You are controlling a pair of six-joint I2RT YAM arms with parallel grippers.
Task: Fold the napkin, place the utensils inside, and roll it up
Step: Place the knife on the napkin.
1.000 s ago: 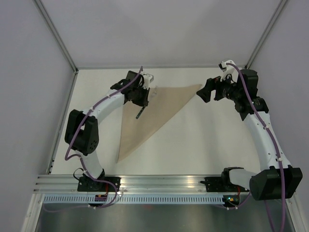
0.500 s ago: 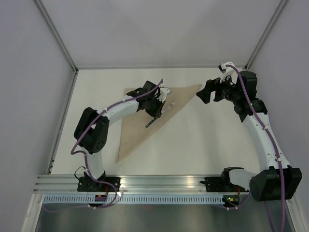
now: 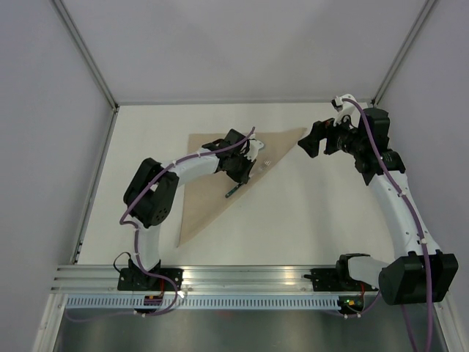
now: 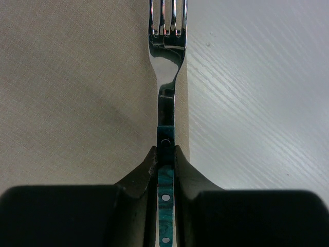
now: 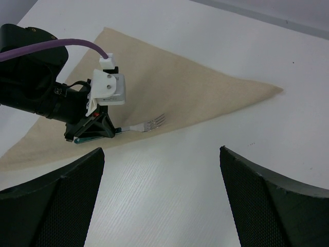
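I will next lower my left gripper slightly onto the napkin's long diagonal border point(image 4: 181, 121) just below it and release the fork point(image 4: 167, 67), because the fork's teeth point along that border.
The tan napkin point(image 3: 209, 183) lies folded into a triangle on the white table, with one tip pointing right. My left gripper point(image 3: 244, 174) is shut on the teal handle of a silver fork point(image 4: 167, 67). The tines point(image 3: 265, 162) point along the napkin's long diagonal edge point(image 4: 186, 103), right over its border. I cannot tell whether the fork touches the cloth. In the right wrist view the fork point(image 5: 146, 124) and the left gripper point(image 5: 92, 131) sit over the napkin point(image 5: 175, 82). My right gripper point(image 5: 160, 159) hovers open and empty near the napkin's right tip point(image 3: 302, 130).
White table point(image 3: 308, 213) with grey walls around it and a metal rail point(image 3: 242, 275) along the near edge. The left arm's purple cable point(image 5: 77, 46) loops above the napkin. No other utensil shows.
My left arm has carried the fork rightward across the napkin, from near its upper left corner to the diagonal edge. The right arm has stayed still.
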